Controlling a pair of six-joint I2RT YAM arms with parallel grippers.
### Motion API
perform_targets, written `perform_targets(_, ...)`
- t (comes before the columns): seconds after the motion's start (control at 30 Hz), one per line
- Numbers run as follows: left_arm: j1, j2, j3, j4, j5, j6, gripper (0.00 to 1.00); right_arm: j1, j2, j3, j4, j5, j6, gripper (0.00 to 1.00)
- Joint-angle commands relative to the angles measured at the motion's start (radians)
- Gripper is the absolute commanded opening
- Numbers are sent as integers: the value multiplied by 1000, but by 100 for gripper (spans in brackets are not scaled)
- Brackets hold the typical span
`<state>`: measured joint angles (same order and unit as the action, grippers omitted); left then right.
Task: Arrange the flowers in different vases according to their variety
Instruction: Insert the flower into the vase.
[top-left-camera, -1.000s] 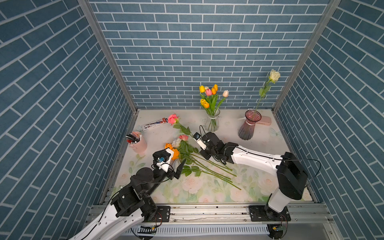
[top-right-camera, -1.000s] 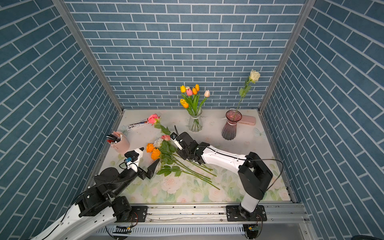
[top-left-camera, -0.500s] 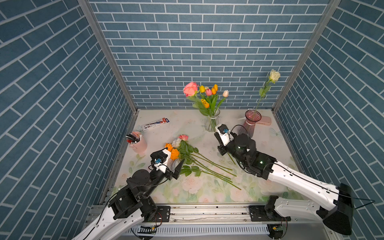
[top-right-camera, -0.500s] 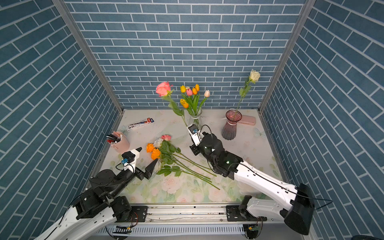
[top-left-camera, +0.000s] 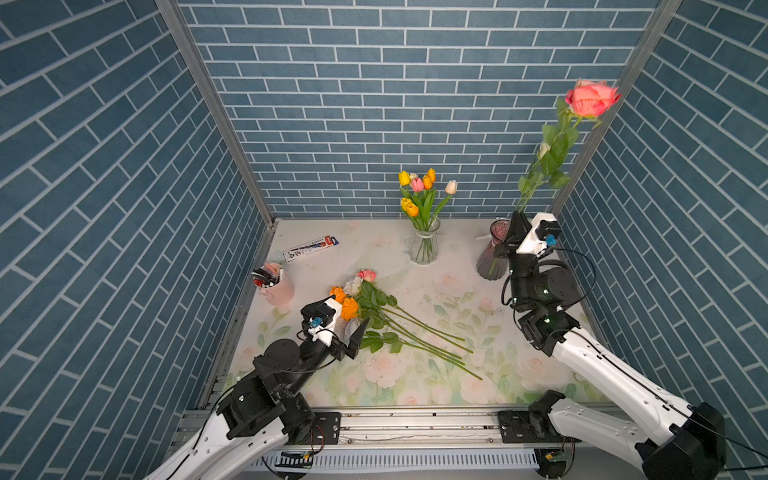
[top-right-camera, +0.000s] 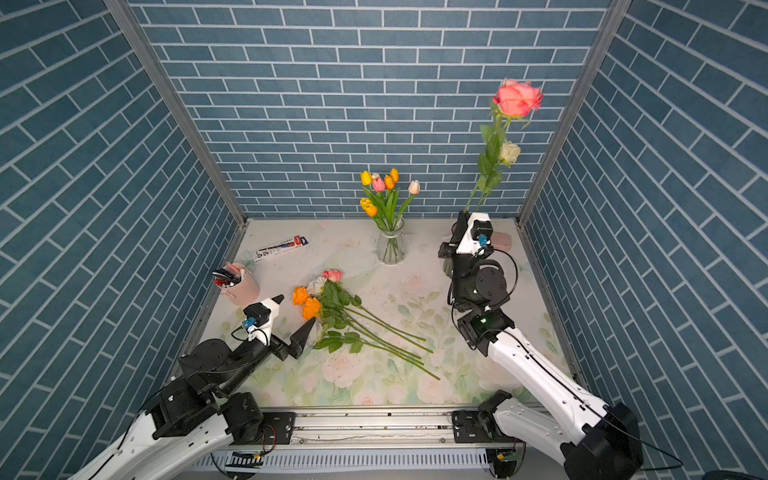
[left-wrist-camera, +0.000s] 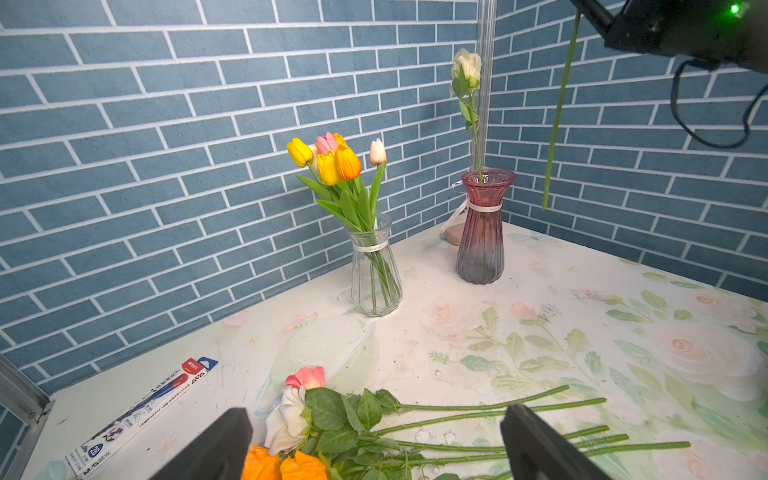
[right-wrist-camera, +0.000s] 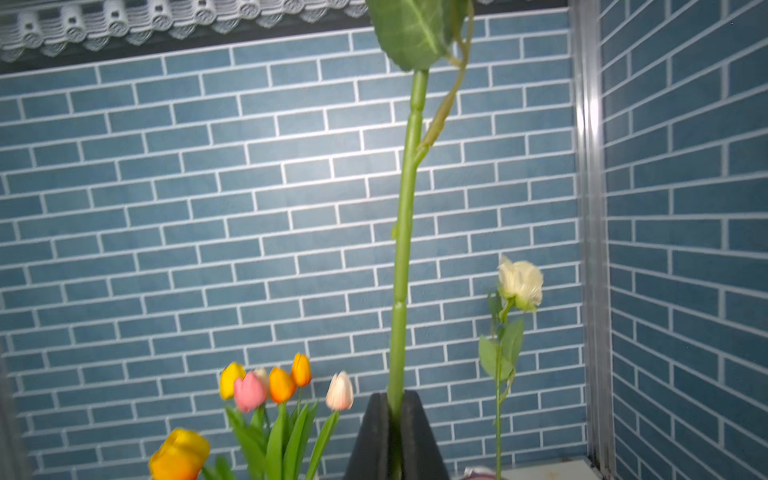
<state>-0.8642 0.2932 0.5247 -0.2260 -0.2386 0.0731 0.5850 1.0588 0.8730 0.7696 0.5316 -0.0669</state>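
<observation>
A white rose is already inside the purple vase's opening (top-left-camera: 499, 229). The pink rose's stem goes in next as my right gripper moves outward, lowers it and releases it.
My right gripper (top-left-camera: 516, 217) (right-wrist-camera: 395, 401) is shut on the stem of a pink rose (top-left-camera: 590, 99) (top-right-camera: 517, 99). It holds the rose upright, high at the back right. The stem's lower end (left-wrist-camera: 545, 203) hangs free in the air beside the purple vase (left-wrist-camera: 482, 232) (top-left-camera: 490, 259), which holds a white rose (left-wrist-camera: 467, 64) (right-wrist-camera: 520, 282). The clear vase (top-left-camera: 424, 247) (left-wrist-camera: 374, 274) holds several tulips (top-left-camera: 417, 187). Orange, white and pink roses (top-left-camera: 361, 299) (left-wrist-camera: 332, 419) lie in a pile on the table. My left gripper (top-right-camera: 296, 309) (left-wrist-camera: 374, 440) stands open over their heads, holding nothing.
A pink pen cup (top-left-camera: 276, 286) stands at the left edge and a flat pen box (top-left-camera: 311, 248) lies behind it. A small pink block (left-wrist-camera: 453, 235) sits behind the purple vase. Blue brick walls close in three sides.
My right arm has lifted the pink rose off the table, swung it past the tulip vase and brought it upright beside the purple vase. The left arm has barely moved.
</observation>
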Motion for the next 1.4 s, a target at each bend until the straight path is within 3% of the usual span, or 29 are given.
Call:
perform_targets(0.0, 5, 7, -11, 19, -2, 10, 100, -65, 50, 108, 97, -43, -16, 0)
perform_targets(0.23, 6, 25, -11, 16, 2, 13, 100, -199, 199, 259, 59, -109, -3, 0)
perform_targets(0.53, 7, 26, -10, 17, 7, 13, 100, -305, 429, 332, 58, -186, 57, 0)
perform_targets(0.87, 7, 28, -10, 14, 0, 15, 100, -343, 537, 257, 97, -219, 115, 0)
perform_targets(1.17, 8, 35, -11, 16, 2, 14, 100, -342, 412, 278, -458, -243, 214, 0)
perform_targets(1.37, 8, 37, -11, 18, 15, 13, 100, -342, 283, 219, -654, -270, 224, 28)
